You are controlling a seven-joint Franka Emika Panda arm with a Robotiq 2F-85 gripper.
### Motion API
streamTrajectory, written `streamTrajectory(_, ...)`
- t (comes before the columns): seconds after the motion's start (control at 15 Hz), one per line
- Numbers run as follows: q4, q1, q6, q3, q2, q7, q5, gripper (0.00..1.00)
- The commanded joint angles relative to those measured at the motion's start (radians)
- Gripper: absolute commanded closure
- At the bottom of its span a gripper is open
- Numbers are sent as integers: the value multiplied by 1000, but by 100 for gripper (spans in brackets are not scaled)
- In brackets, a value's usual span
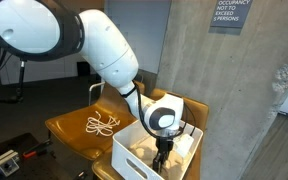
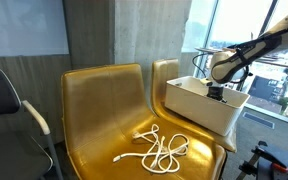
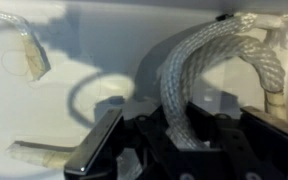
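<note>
The white braided rope has the box's sides around it, so my gripper will next go up clear of the box's sides, carry the rope over the cord on the chair [image 1: 102, 125] and let it go.
My gripper [image 1: 162, 150] reaches down into a white box [image 1: 124, 152] that stands on a yellow chair. In the wrist view a thick white braided rope [image 3: 196, 70] arches down from the upper right and runs straight between the jaws of the gripper [image 3: 184, 135], which press on it from both sides. Two more pale rope ends lie on the box floor, one with a taped tip [image 3: 29, 50] at upper left and one [image 3: 44, 155] at lower left. In an exterior view the gripper [image 2: 216, 92] is mostly hidden behind the box wall [image 2: 199, 108].
A thin white cord [image 1: 102, 125] lies coiled on the seat of the neighbouring yellow chair [image 1: 69, 128], also seen as the cord [image 2: 159, 150] on the chair [image 2: 104, 100]. A black office chair [image 2: 4, 105] stands beside it. Concrete walls and a window are close behind.
</note>
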Motion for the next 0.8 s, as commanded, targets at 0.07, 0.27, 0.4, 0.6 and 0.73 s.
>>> streamTrajectory(0.07, 58, 32, -38, 21, -35, 9, -8, 96)
streamTrajectory(0.27, 87, 63, -46, 23, -64, 4, -19, 96)
streamTrajectory(0.4, 107, 79, -53, 22, -83, -1, -24, 96)
streamTrajectory(0.6, 125, 97, -64, 24, -111, -8, -31, 96)
streamTrajectory(0.73, 129, 105, -65, 25, -134, -12, -39, 96)
